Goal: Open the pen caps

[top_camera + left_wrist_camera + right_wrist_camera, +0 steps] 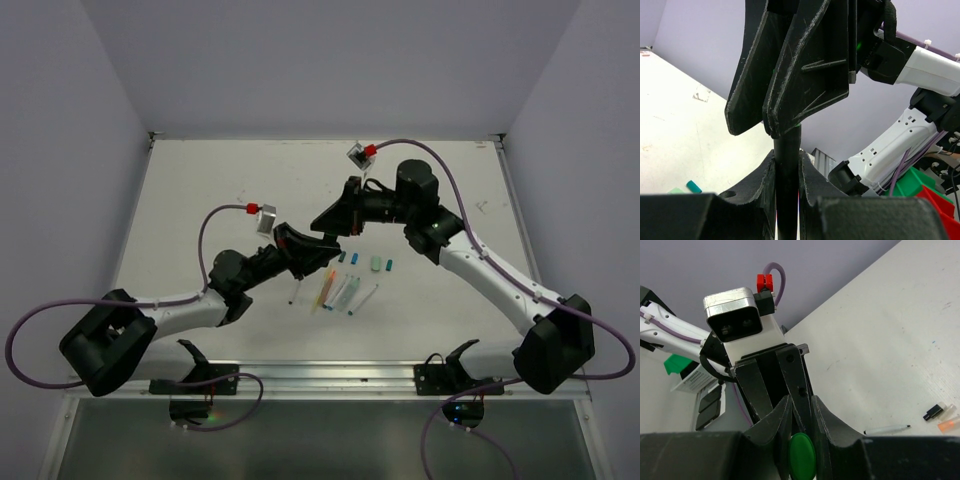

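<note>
My right gripper holds the green cap (802, 455) and will move down and to the left in the top view next to release it, since bare tabletop by the thin pen is below, that way.
My left gripper (312, 250) is shut on a black pen barrel (787, 190), held between its fingers above the table. My right gripper (328, 222) meets it tip to tip and is shut on the bright green cap (802, 455) at the pen's end. In the left wrist view the right gripper's fingers (805, 80) cover the top of the barrel, with a sliver of green at the join. Loose caps lie on the table: black (342, 257), blue (355, 258), pale mint (376, 264) and teal (389, 265).
Several pens and barrels (338, 290) lie in a cluster on the white table (200, 200) below the grippers, one thin pen (295, 292) to their left. The right wrist view shows a black cap (935, 411), an orange piece (947, 424) and a thin pen (887, 429).
</note>
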Motion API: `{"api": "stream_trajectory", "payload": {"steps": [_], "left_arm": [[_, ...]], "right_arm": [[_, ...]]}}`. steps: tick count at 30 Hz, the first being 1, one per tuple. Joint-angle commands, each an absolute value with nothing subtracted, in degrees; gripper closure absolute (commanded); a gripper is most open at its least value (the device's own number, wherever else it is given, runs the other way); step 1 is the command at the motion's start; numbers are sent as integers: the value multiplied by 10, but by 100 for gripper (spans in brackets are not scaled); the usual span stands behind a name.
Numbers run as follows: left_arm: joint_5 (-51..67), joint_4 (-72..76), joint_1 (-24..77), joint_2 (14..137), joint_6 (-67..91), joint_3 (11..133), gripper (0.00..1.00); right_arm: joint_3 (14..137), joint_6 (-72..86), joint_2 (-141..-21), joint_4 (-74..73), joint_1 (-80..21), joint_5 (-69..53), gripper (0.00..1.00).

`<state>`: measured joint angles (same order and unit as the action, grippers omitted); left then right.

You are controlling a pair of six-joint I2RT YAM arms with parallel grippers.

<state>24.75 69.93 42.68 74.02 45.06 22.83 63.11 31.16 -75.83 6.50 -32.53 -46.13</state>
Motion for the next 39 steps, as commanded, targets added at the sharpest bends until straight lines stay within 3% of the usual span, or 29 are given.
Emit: {"api": "stream_trajectory", "payload": {"steps": [1,17,25,28,34,39], "left_arm": [[351,573,446,773,443,160,100],[365,631,448,813,468,142,100],[340,621,433,767,475,132,100],[336,528,395,722,441,159,100],[122,131,338,614,305,250,100],[-39,15,337,604,281,275,100]], "right_arm": [[744,297,-722,208,-254,-341,100],[826,355,-764,340,-223,-328,100],[820,315,-763,238,-218,-345,100],[767,297,-751,182,-220,-336,100],[649,297,-743,138,-225,-318,100],[620,274,-771,103,-275,-271,100]]}}
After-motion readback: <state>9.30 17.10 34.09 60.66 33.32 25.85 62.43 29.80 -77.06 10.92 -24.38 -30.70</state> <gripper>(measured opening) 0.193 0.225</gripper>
